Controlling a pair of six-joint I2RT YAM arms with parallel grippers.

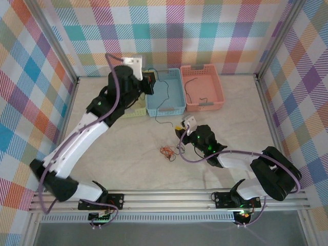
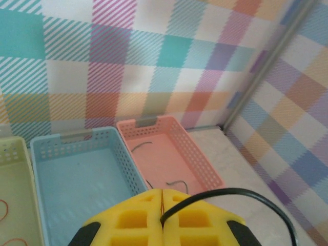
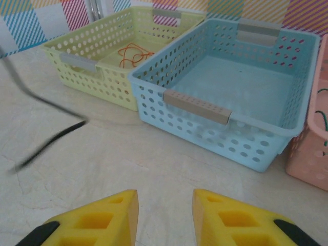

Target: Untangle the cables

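Note:
The black cable (image 1: 165, 102) goes outward and down to the blue basket's empty bottom next, where my left gripper releases it.
My left gripper (image 1: 150, 82) hangs over the far left corner of the blue basket (image 1: 165, 92), its yellow fingers (image 2: 128, 220) shut on a black cable (image 2: 230, 192). That black cable (image 1: 165, 102) trails across the blue basket and down onto the table towards my right gripper (image 1: 185, 127). The right gripper (image 3: 165, 212) is open just above the bare table, nothing between its pads. The black cable's blurred end (image 3: 51, 137) lies to its left. A red-orange cable tangle (image 1: 166, 152) sits on the table. More cables lie in the baskets: red-orange (image 3: 132, 55), dark green (image 2: 177, 183).
Three baskets stand in a row at the back: yellow-green (image 3: 82, 61), blue (image 3: 197, 105), and pink (image 1: 204, 88). The left arm covers much of the yellow-green basket (image 1: 134, 110) from above. Checkered walls close in the table on three sides.

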